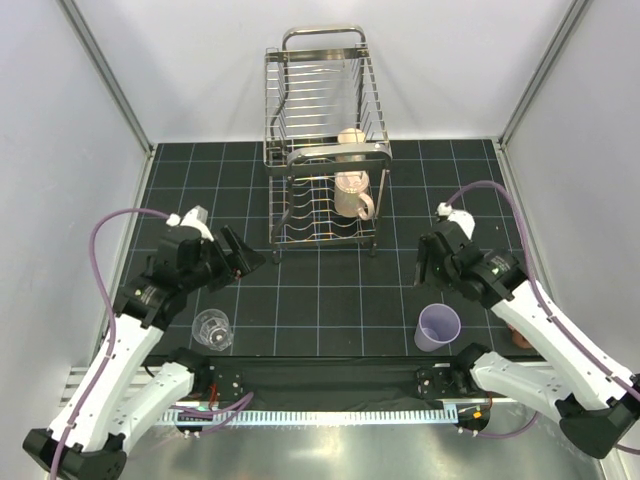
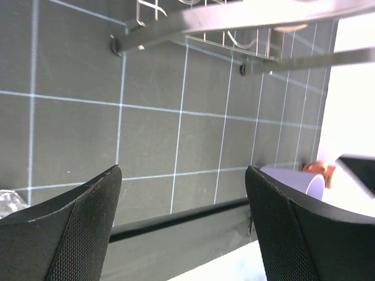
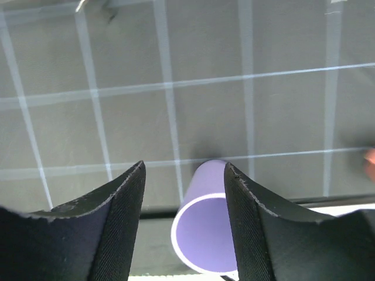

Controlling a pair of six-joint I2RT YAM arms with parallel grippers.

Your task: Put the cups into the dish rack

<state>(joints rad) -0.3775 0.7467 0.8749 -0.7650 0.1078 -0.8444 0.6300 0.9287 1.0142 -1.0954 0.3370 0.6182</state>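
My right gripper moves away from the rack (image 1: pixel 322 120) and down onto the unloaded orange-brown object (image 1: pixel 520 339) next. The object lies below the gripper, to its right in the top view.
The steel wire dish rack (image 1: pixel 322 120) stands at the back middle. A tan mug (image 1: pixel 351 138) sits on its upper tier and a pinkish-beige mug (image 1: pixel 353 195) on its lower tier. A clear glass (image 1: pixel 213 329) stands upright near the front left. A lavender tumbler (image 1: pixel 437 327) stands upright at the front right. My left gripper (image 1: pixel 243 256) is open and empty, left of the rack's front; its view shows the rack's feet (image 2: pixel 117 44) and the tumbler (image 2: pixel 293 178). My right gripper (image 1: pixel 424 264) is open and empty, above and behind the tumbler (image 3: pixel 208 234).
A small orange-brown object (image 1: pixel 520 335) lies at the right edge beside my right arm. White walls close in the black gridded mat (image 1: pixel 320 300) on three sides. A black strip and a metal ledge run along the front edge.
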